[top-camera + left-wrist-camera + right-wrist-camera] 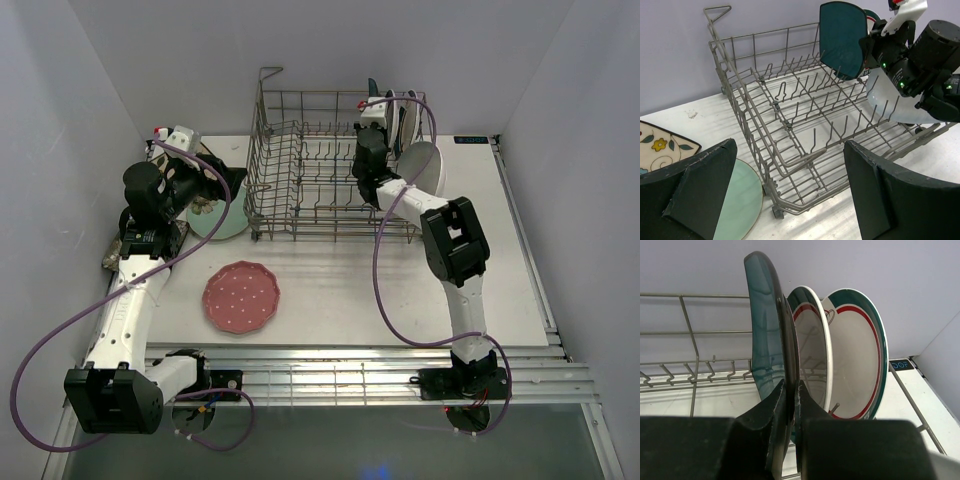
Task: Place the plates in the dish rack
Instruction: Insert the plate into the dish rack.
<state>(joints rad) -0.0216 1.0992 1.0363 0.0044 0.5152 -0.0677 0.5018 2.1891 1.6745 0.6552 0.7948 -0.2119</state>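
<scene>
The right gripper moves down next until the square plate, still higher than its neighbours, sits in the dish rack's wires below beside the round plates. Then it releases the square plate.
The grey wire dish rack [300, 175] stands at the table's back. My right gripper [790, 384] is shut on the near edge of the dark teal square plate [765, 325], which is upright near the rack's right end. Just to the right of it two teal-and-red-rimmed round plates [860, 350] stand between the tines. The white oval plate [422, 168] leans at the rack's right side. My left gripper [790, 145] is open and empty, above the mint round plate [222, 222] by the rack's left end. The pink dotted plate [241, 297] lies flat in front of the rack.
A cream floral square plate [660, 145] lies left of the mint plate. A dark patterned edge [112, 258] shows under the left arm. White walls close in at the back and both sides. A slatted rail [350, 375] runs along the near edge.
</scene>
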